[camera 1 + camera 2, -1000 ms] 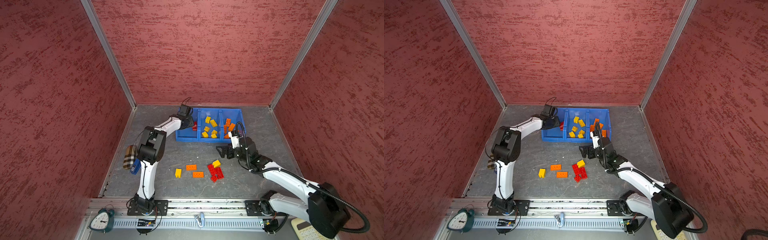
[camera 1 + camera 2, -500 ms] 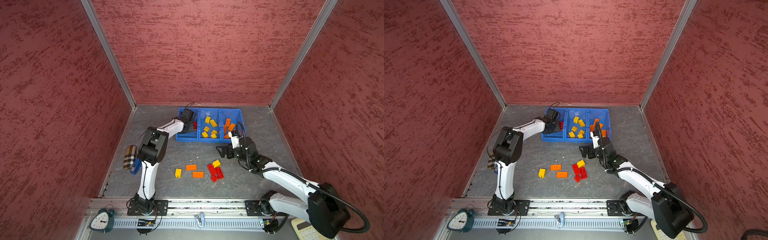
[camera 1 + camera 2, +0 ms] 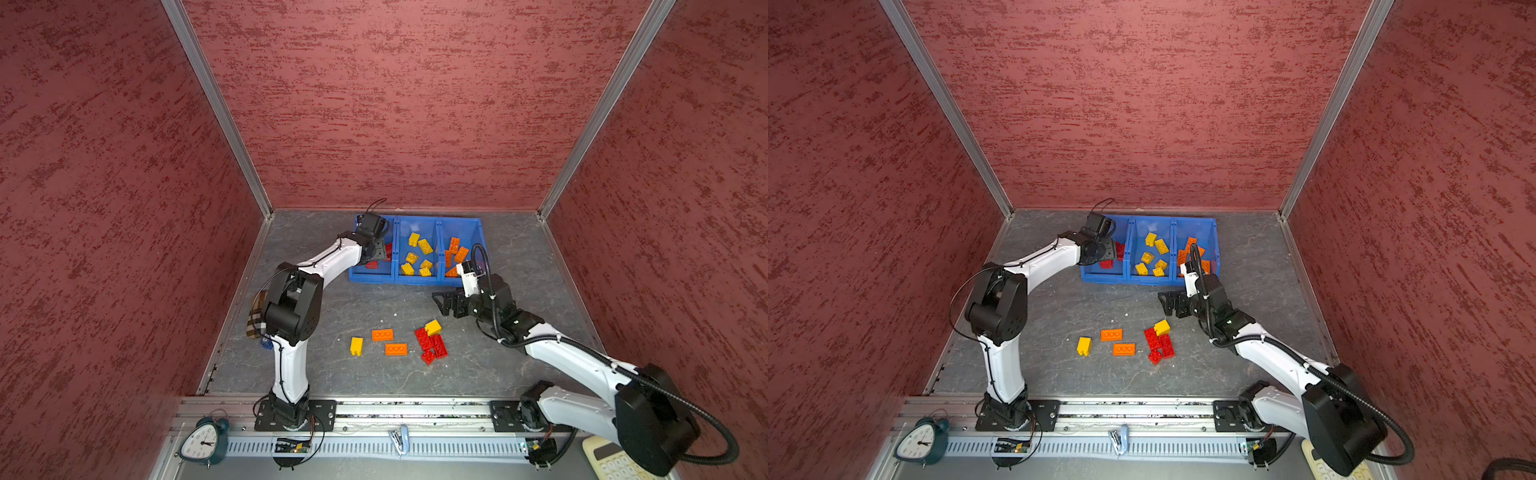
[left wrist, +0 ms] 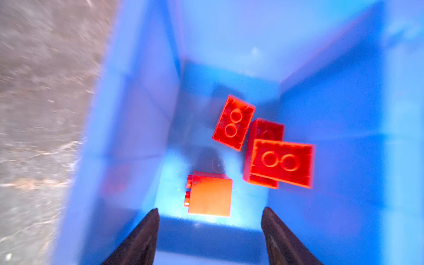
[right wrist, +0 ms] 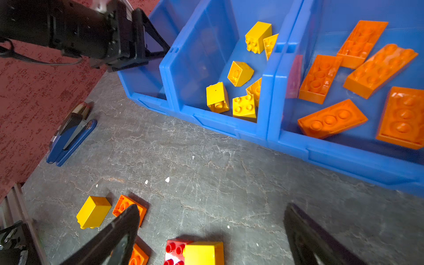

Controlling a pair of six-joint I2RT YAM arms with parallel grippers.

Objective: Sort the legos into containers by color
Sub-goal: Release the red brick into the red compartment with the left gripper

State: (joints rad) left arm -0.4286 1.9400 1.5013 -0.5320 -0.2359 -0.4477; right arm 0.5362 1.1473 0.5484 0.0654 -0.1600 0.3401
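The robot's right gripper will next turn and move down and back, with its fingers around the long sides of the orange brick nearer the front bar [image 3: 396, 349] [image 5: 139, 255], which lies loose below and back from the gripper.
Three joined blue containers [image 3: 415, 279] [image 3: 1142, 280] stand at the back, holding red, yellow and orange legos from left to right. My left gripper [image 4: 210, 212] [image 3: 374, 249] hangs open over the left bin [image 4: 332, 114]. A red brick [image 4: 210, 195] lies loose just beyond its fingertips, beside three other red ones [image 4: 281, 160]. My right gripper [image 5: 212, 211] [image 3: 442, 301] is open and empty above the floor, in front of the bins. Loose bricks lie near it: a yellow one on red [image 5: 204, 252] [image 3: 433, 327], two orange [image 3: 395, 349] and a yellow [image 3: 356, 345].
A blue stapler [image 5: 68, 135] lies by the left wall, next to a plaid object [image 3: 255, 320]. A clock [image 3: 203, 442] and a calculator [image 3: 615, 461] sit past the front rail. Red walls close in three sides.
My left gripper rose a little over the left bin and opened, letting go of a red brick. The right arm has not moved.
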